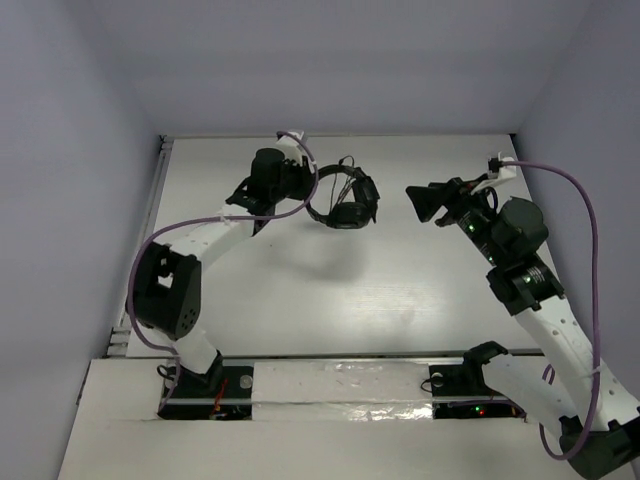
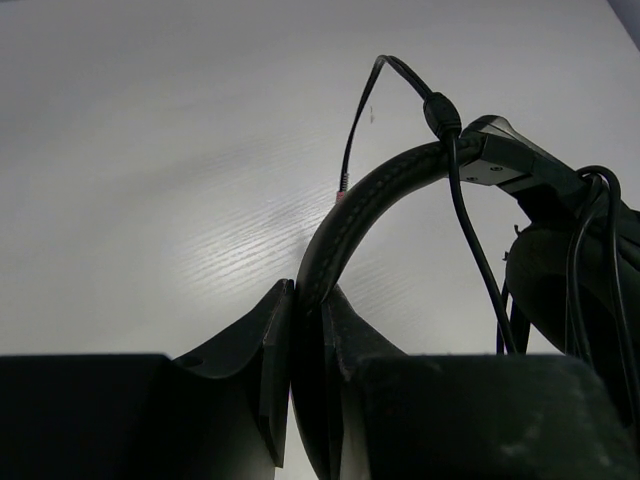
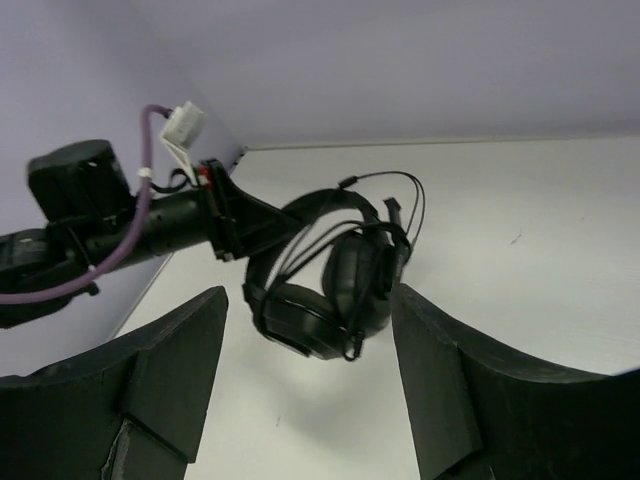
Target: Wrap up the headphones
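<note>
Next I need to bring my left gripper down toward the white tabletop below it and release the curved headband there, since the headphones (image 1: 345, 200) hang in the air.
The black headphones (image 1: 345, 200) hang above the white table, casting a shadow below. My left gripper (image 1: 303, 192) is shut on their curved headband (image 2: 400, 175), which runs up from between the jaws in the left wrist view. The thin black cord (image 2: 470, 240) loops over the headband and around the earcups (image 3: 330, 290), with a short loop sticking up. My right gripper (image 1: 418, 203) is open, a short way to the right of the headphones and pointing at them. Nothing is between its fingers (image 3: 170, 360), which frame the headphones from a distance.
The white table (image 1: 330, 290) has a raised rail along its left edge (image 1: 155, 200). Grey walls enclose the back and sides. Purple robot cables (image 1: 585, 220) trail along both arms. The arm bases sit at the near edge (image 1: 330, 385).
</note>
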